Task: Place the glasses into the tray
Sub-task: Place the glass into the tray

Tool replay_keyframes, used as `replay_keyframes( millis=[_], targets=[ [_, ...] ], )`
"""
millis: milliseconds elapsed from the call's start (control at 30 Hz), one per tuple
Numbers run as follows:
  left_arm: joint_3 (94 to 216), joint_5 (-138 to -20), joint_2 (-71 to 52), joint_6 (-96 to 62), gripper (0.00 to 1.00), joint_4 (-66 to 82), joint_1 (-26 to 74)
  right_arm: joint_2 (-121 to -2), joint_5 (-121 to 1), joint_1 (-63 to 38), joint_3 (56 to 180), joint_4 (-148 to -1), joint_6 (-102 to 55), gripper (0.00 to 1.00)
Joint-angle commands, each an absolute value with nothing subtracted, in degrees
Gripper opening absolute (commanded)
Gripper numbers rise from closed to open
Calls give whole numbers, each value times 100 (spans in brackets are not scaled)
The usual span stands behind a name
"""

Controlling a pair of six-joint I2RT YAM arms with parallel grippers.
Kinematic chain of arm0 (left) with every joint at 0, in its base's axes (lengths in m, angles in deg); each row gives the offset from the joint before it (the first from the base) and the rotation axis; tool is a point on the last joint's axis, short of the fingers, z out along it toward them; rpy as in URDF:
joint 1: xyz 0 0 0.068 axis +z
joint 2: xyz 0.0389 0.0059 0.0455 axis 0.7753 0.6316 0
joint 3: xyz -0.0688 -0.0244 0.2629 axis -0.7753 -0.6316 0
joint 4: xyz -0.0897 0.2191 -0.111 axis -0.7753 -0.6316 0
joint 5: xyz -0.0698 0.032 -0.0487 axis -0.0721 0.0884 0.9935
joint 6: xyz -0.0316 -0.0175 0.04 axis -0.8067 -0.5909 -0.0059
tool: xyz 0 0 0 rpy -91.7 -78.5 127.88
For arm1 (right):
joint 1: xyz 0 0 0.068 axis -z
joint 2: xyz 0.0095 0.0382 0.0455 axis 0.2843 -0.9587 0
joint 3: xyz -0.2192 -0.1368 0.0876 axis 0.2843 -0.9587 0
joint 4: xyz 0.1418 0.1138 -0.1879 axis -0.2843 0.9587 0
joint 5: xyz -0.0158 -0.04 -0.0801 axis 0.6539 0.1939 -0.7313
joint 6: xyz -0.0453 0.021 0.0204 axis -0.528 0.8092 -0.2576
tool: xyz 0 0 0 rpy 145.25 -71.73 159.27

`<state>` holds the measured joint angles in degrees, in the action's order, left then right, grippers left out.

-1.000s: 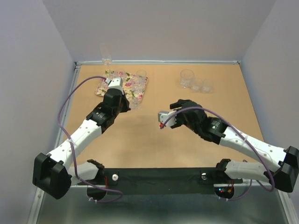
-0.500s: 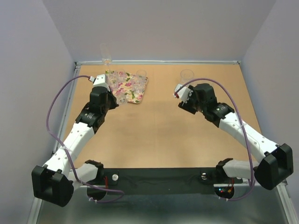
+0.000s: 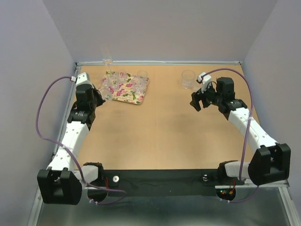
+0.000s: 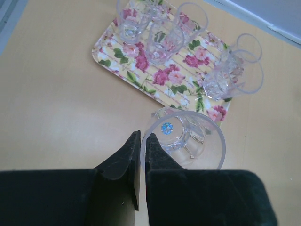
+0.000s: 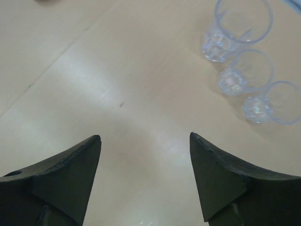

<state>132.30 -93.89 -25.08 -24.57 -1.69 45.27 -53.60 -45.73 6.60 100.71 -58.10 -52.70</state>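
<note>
The tray's near corner (image 4: 107,55) is empty beside the glasses, so the left gripper should carry the glass outward, then lower it and let go of it there.
The flowered tray (image 3: 130,93) lies at the back left, and several clear glasses (image 3: 114,81) stand on it. In the left wrist view the tray (image 4: 141,77) is just beyond my fingers. My left gripper (image 4: 142,136) is shut on the rim of a clear glass (image 4: 186,141), held at the tray's near edge; it also shows in the top view (image 3: 99,95). My right gripper (image 5: 145,136) is open and empty over bare table. Three glasses (image 5: 247,70) stand in a row ahead and to its right, at the back right of the table (image 3: 188,79).
A tall clear glass (image 3: 107,54) stands at the back edge of the tray, on it. Purple cables loop off both arms. A raised metal rim (image 3: 160,62) runs along the table's back and left edges.
My left arm has swung left and back from over the tray, still gripping its glass. My right arm has swung right and toward the back, up to the three glasses.
</note>
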Motion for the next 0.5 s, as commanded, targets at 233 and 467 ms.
replay_keyframes(
  millis=[233, 467],
  targets=[
    [14044, -8906, -1059, -2877, 0, 799, 5276, -4689, -3240, 939, 9464, -6182, -4993, 92],
    [14669, -8906, -13, -2983, 0, 984, 5522, -4600, -3116, 1045, 9429, -6182, -4976, 92]
  ],
)
